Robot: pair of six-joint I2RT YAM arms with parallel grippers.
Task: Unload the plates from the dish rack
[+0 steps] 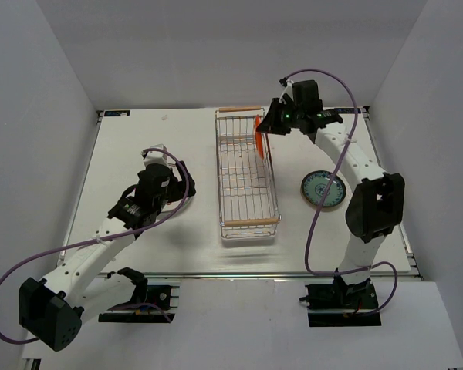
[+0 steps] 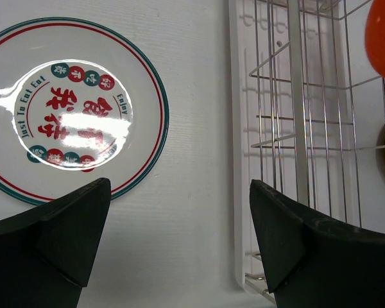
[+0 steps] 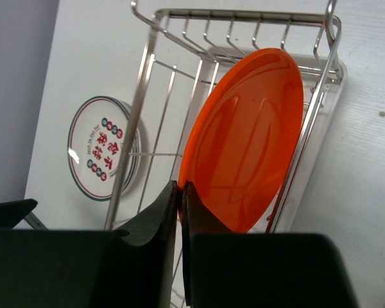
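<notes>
I need to lift my right gripper up next, turn it and bring it back and down onto the teal plate [image 1: 323, 190], because the orange-red plate still stands inside the rack wires.
The silver wire dish rack [image 1: 247, 181] lies in the middle of the table, a wooden handle at each end. An orange-red plate [image 1: 259, 137] stands on edge inside its far right side. My right gripper [image 1: 272, 123] is shut on this plate's rim; in the right wrist view the fingertips [image 3: 173, 196] pinch the lower left edge of the plate [image 3: 250, 135]. My left gripper [image 2: 179, 192] is open and empty, hovering over the table between the rack [image 2: 295, 115] and a white plate with red marks [image 2: 64, 109] lying flat.
A teal plate with a brownish rim [image 1: 322, 189] lies flat on the table right of the rack. The white plate also shows beyond the rack's left rail in the right wrist view [image 3: 101, 147]. Grey walls close in the table on three sides.
</notes>
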